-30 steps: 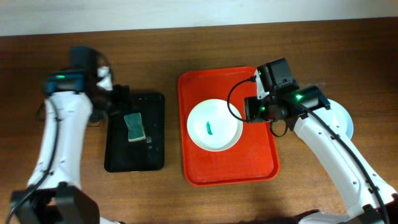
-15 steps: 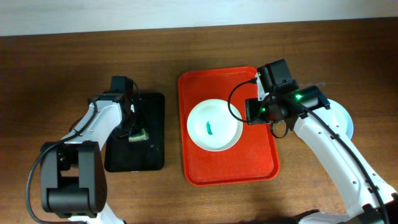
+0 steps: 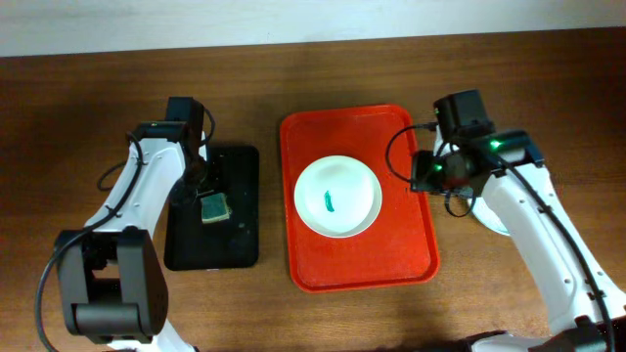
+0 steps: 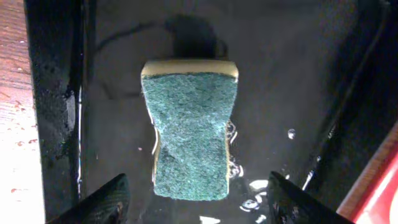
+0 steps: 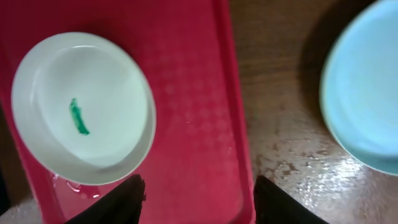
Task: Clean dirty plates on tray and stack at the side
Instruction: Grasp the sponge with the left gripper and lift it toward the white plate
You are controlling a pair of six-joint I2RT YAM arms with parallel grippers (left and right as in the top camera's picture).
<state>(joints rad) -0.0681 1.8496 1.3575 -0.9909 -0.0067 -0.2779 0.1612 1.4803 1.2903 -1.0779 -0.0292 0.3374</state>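
Note:
I will lower my left gripper toward the black tray and close it across the sponge's narrow middle (image 3: 215,207) (image 4: 191,134), because the green sponge's long sides face my open fingers.
One dirty plate (image 3: 337,197), white with a green smear, sits on the red tray (image 3: 391,249); it also shows in the right wrist view (image 5: 84,106) on the tray (image 5: 199,124). My right gripper (image 5: 196,202) is open and empty above the tray's right rim (image 3: 423,181). A pale blue plate (image 5: 364,93) lies on the table right of the tray, mostly hidden by the right arm from overhead. My left gripper (image 4: 196,202) is open just above a green sponge (image 4: 191,127) lying in the black tray (image 3: 210,244). The sponge also shows overhead (image 3: 213,206).
The black tray (image 4: 56,93) is wet, with water drops around the sponge. The wooden table (image 5: 280,149) beside the red tray is wet too. The red tray's edge shows at the lower right of the left wrist view (image 4: 376,193).
My left arm came down over the black tray and now hovers right above the sponge. My right gripper moved right, from beside the plate to over the tray's right rim.

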